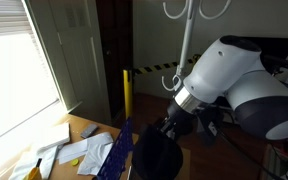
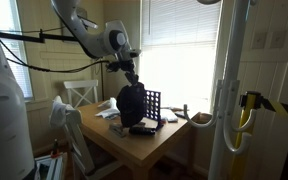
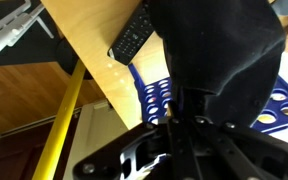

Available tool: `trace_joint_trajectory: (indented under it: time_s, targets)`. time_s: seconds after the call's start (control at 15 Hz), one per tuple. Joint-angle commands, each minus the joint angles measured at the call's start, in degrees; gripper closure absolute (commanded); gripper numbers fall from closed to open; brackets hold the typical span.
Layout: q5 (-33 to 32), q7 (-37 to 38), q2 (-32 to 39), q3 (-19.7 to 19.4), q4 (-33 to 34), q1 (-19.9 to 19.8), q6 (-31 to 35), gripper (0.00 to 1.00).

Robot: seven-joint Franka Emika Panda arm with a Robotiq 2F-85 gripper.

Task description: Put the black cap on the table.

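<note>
The spot on the tabletop by the slim black remote (image 2: 138, 134) is below my gripper beside the rack, so I will next lower toward it and release the black cap (image 2: 131, 103) there.
The black cap (image 2: 131, 103) hangs as a floppy dark lump from my gripper (image 2: 132, 79), just above the light brown wooden table (image 2: 156, 148). In an exterior view the cap (image 1: 156, 156) hangs below the gripper (image 1: 173, 126) near the table (image 1: 80, 127). In the wrist view the cap (image 3: 216, 52) fills the upper right and covers most of the fingers (image 3: 183, 112), which are shut on its fabric. The table top (image 3: 84, 40) shows beyond it. Whether the cap's bottom touches the table is unclear.
A blue grid rack (image 2: 153, 104) (image 3: 154, 100) stands on the table right behind the cap. A slim black remote (image 3: 134, 38) (image 2: 142, 129) lies beside it. Papers (image 1: 79, 151), a black-and-yellow barrier tape, a white chair (image 2: 74, 96), a white stand (image 2: 224, 90) and a yellow post (image 1: 125, 95) are nearby.
</note>
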Motion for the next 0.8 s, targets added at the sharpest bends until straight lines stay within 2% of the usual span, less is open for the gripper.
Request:
trace_joint_trajectory:
  time_s: [0.0,0.07,0.13,0.2,0.27,0.53,0.73]
  targets:
    - [13.1,-11.4,2.2,1.0,1.5,1.0,3.0,0.99]
    - [17.6,-15.5,2.7,1.1,1.9,1.7,3.5,0.99]
    - [22.1,-19.8,3.7,-1.8,2.5,5.6,3.9,0.99]
    - [26.5,-23.8,3.9,0.9,3.0,3.7,3.0,0.99]
    - [29.1,-26.2,4.4,1.2,3.6,4.1,2.0,0.99]
    - [27.0,-27.5,6.3,4.1,4.3,3.4,1.6,0.99]
    - [28.1,-30.0,8.3,5.5,5.9,3.8,2.8,0.99]
